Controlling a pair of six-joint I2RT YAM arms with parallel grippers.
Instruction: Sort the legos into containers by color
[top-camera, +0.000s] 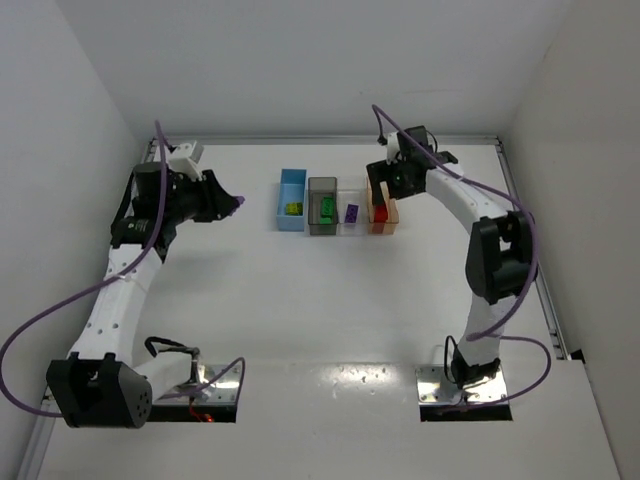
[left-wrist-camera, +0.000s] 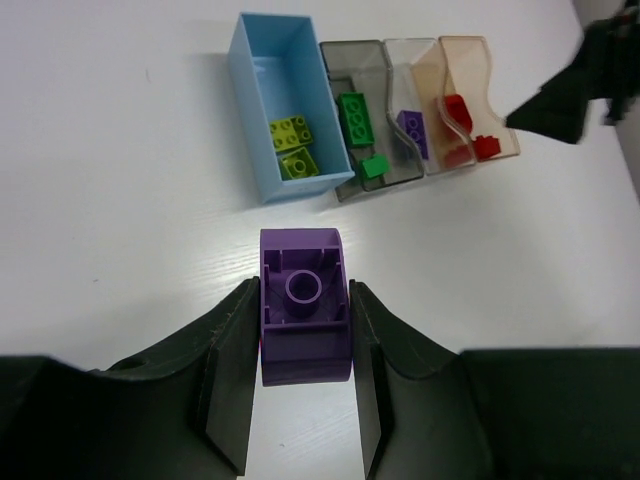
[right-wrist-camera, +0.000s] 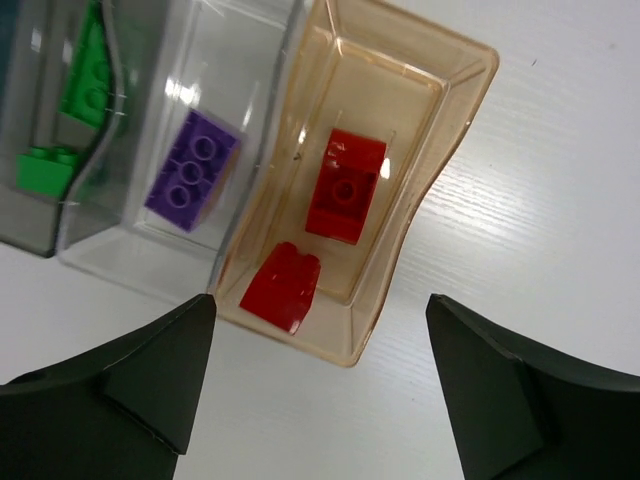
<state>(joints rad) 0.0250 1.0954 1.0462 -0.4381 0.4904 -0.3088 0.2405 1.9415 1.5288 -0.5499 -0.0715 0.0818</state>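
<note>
A purple brick is in the clear bin, so my left gripper should swing across the blue and dark grey bins toward the clear bin. Then it should go down over that bin's far part, which is still free.
My left gripper is shut on a purple lego, held above the bare table to the left of the row of containers. The blue bin holds two yellow-green bricks. Green bricks lie in the dark grey bin, and a purple brick in the clear bin. My right gripper stands open and empty over the near end of the pale orange bin, which holds two red bricks.
The four bins stand side by side at the back middle of the white table. White walls close in the left, back and right. Both arm bases are bolted at the near edge, with purple cables looping beside them.
</note>
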